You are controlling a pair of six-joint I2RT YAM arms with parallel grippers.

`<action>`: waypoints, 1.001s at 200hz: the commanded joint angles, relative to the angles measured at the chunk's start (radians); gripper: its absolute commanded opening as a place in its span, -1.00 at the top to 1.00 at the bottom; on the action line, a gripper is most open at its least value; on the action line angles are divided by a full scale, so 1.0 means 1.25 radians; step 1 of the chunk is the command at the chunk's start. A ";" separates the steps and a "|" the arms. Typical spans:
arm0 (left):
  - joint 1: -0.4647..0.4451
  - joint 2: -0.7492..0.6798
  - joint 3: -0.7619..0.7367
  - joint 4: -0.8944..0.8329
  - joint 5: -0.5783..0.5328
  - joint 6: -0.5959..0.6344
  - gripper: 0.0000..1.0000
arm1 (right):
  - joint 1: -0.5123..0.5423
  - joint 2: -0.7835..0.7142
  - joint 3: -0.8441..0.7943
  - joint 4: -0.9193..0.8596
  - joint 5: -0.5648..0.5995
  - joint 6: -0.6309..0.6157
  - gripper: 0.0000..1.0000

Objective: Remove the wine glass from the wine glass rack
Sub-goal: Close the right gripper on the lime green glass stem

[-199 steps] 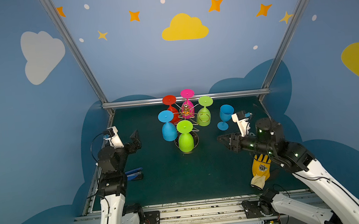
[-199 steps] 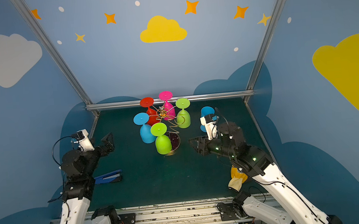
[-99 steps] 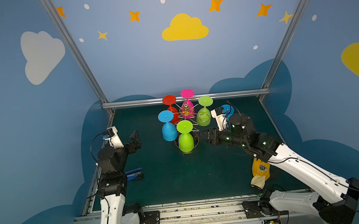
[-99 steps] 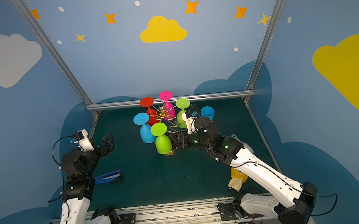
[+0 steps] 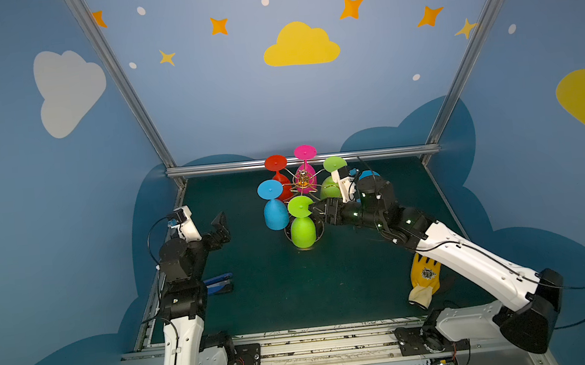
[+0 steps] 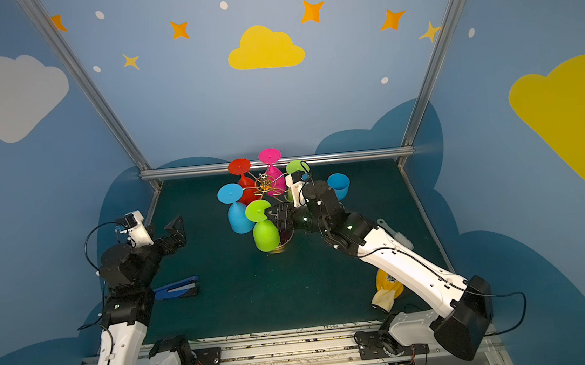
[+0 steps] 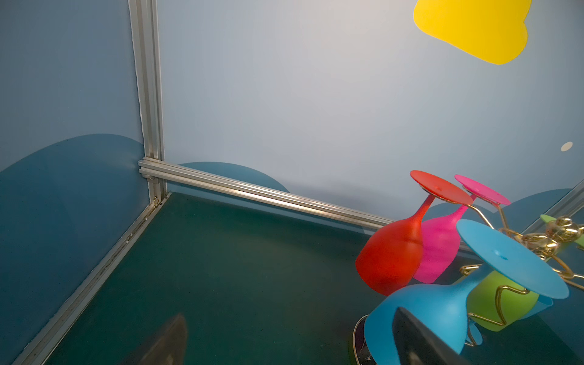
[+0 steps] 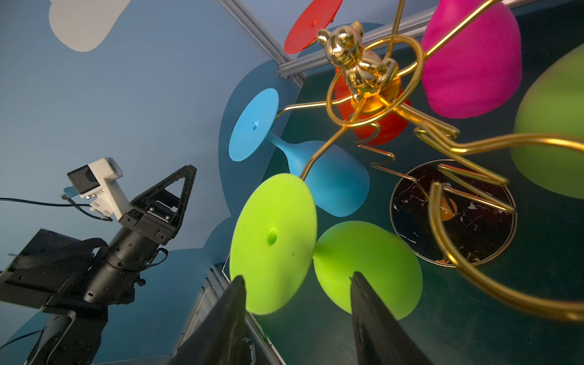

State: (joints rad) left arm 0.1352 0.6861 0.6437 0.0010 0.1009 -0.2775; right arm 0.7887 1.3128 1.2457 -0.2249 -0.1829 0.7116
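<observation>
The rim of the green wine glass's foot disc (image 5: 308, 211) (image 8: 267, 307) is just ahead between the gripper's fingers. The right gripper eases toward the rack and closes on that rim next.
The wine glass rack (image 5: 303, 180) (image 6: 265, 185) (image 8: 363, 63) is gold wire on a round dark base (image 8: 455, 215). Several coloured wine glasses hang on it upside down. The nearest is lime green (image 5: 302, 226) (image 6: 265, 233) (image 8: 275, 240). My right gripper (image 5: 313, 208) (image 6: 272, 212) (image 8: 297, 278) is open just right of it at stem height, one finger towards its foot and one towards its bowl, not closed on it. My left gripper (image 5: 220, 223) (image 6: 175, 229) (image 7: 290, 316) is open and empty, raised at the left, apart from the rack.
Blue (image 5: 274, 210), red (image 5: 277, 177), pink (image 5: 306, 167) and a second green glass (image 5: 331, 183) hang round the rack. A blue cup (image 6: 339, 185) stands behind my right arm. A blue stapler (image 5: 218, 283), a yellow glove (image 5: 425, 278) and a brush (image 6: 396, 233) lie on the mat.
My right arm has reached leftward from the right side up to the front green glass, its jaws opening slightly. The left arm has not moved.
</observation>
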 commanded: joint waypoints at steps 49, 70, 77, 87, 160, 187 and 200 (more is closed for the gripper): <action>0.002 -0.003 0.006 0.008 -0.002 -0.006 -0.99 | -0.009 0.053 0.023 0.077 -0.056 0.067 0.05; 0.003 -0.005 0.006 0.008 -0.003 -0.006 -1.00 | -0.012 0.057 0.023 0.086 -0.058 0.077 0.19; 0.002 -0.005 0.006 0.008 -0.003 -0.006 -0.99 | -0.014 0.058 0.023 0.090 -0.060 0.081 0.25; 0.003 -0.005 0.005 0.008 -0.003 -0.006 -0.99 | -0.017 0.059 0.022 0.093 -0.063 0.085 0.35; 0.002 -0.010 0.005 0.009 -0.007 -0.003 -0.99 | -0.040 0.058 0.009 0.119 -0.105 0.137 0.91; 0.003 -0.014 0.005 0.009 -0.008 -0.002 -0.99 | -0.046 0.053 0.005 0.135 -0.118 0.157 0.99; 0.002 -0.015 0.005 0.009 -0.008 -0.002 -0.99 | -0.048 0.050 0.004 0.149 -0.128 0.171 1.00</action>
State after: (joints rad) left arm 0.1352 0.6785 0.6437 0.0013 0.0971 -0.2790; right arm 0.7391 1.3800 1.2530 -0.0666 -0.3172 0.8940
